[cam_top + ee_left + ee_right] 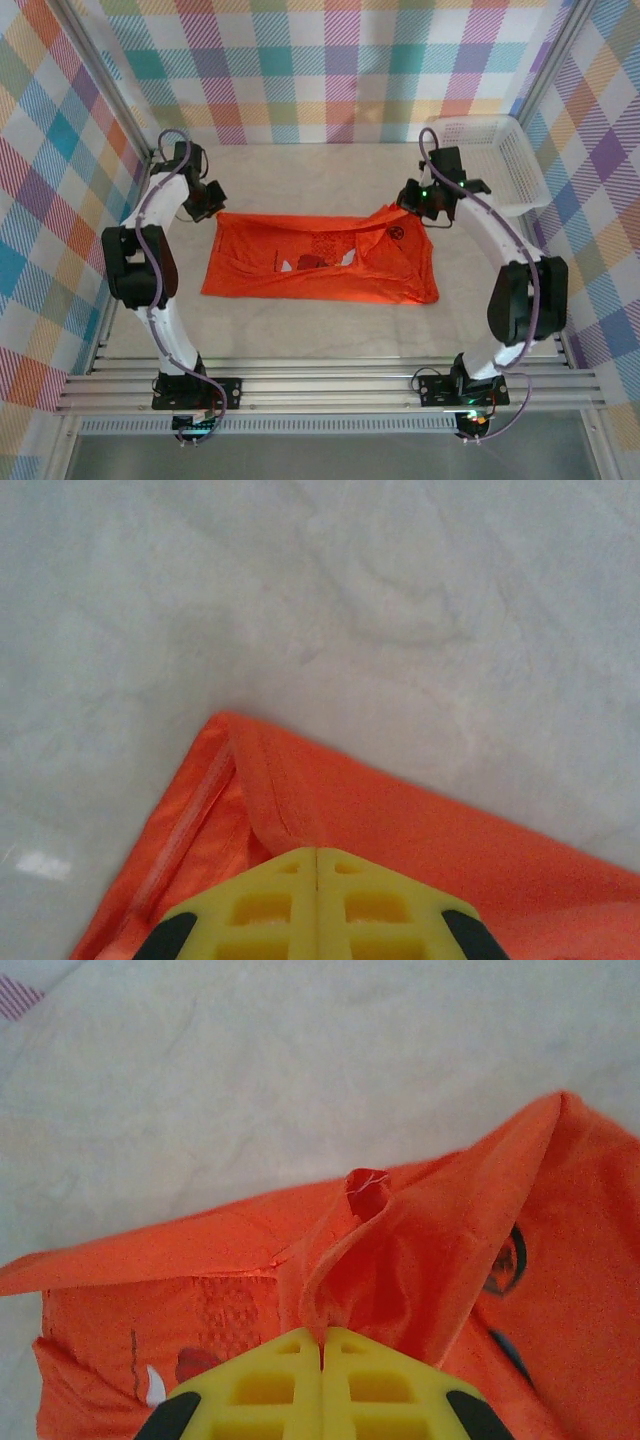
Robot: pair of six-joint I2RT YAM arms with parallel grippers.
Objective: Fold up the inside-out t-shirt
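I will next pull my left gripper back with the raised fold of the t-shirt and let go of it over the t-shirt's short edge, because that edge runs back from the gripper.
The t-shirt lies spread across the middle of the table, bright orange, with part of its print showing. My left gripper is at its far left corner. In the left wrist view the yellow fingers meet at the gripper, shut on a raised ridge of the t-shirt. My right gripper is at the far right corner, where the cloth is lifted off the table. In the right wrist view the gripper pinches a bunched fold of the t-shirt.
A white mesh basket stands at the back right, close behind the right arm. Plaid walls close in the table on three sides. Bare table shows beyond the shirt and in front of it.
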